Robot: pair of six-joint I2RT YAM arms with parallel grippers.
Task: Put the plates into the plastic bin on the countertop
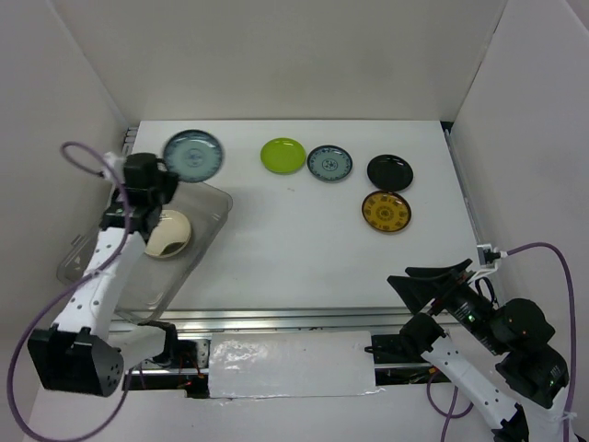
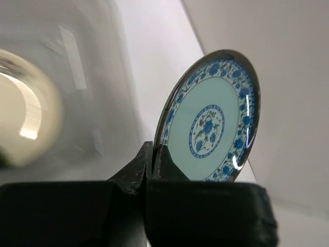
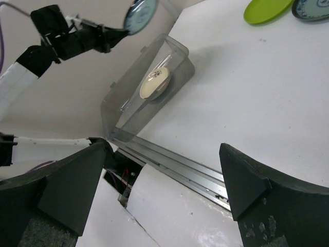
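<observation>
I should pull my left gripper back and lower the plate into the bin [image 1: 207, 204], over the cream plate [image 1: 167, 233].
My left gripper [image 1: 164, 173] is shut on the rim of a blue-white patterned plate [image 1: 193, 155] and holds it on edge above the far end of the clear plastic bin [image 1: 207, 204]. The wrist view shows the plate [image 2: 211, 118] pinched between the fingertips [image 2: 160, 154]. A cream plate [image 1: 167, 233] lies in the bin. On the countertop [image 1: 294, 239] lie a lime green plate [image 1: 282, 155], a second blue-white plate [image 1: 329, 163], a glossy black plate [image 1: 389, 171] and a dark gold-patterned plate [image 1: 386, 211]. My right gripper [image 1: 430, 281] is open and empty near the front edge.
White walls stand close on the left, back and right. A metal rail [image 1: 276, 319] runs along the table's front edge. The right wrist view shows the bin [image 3: 175, 56] with the cream plate [image 3: 155, 82] and the left arm [image 3: 72, 41] above it.
</observation>
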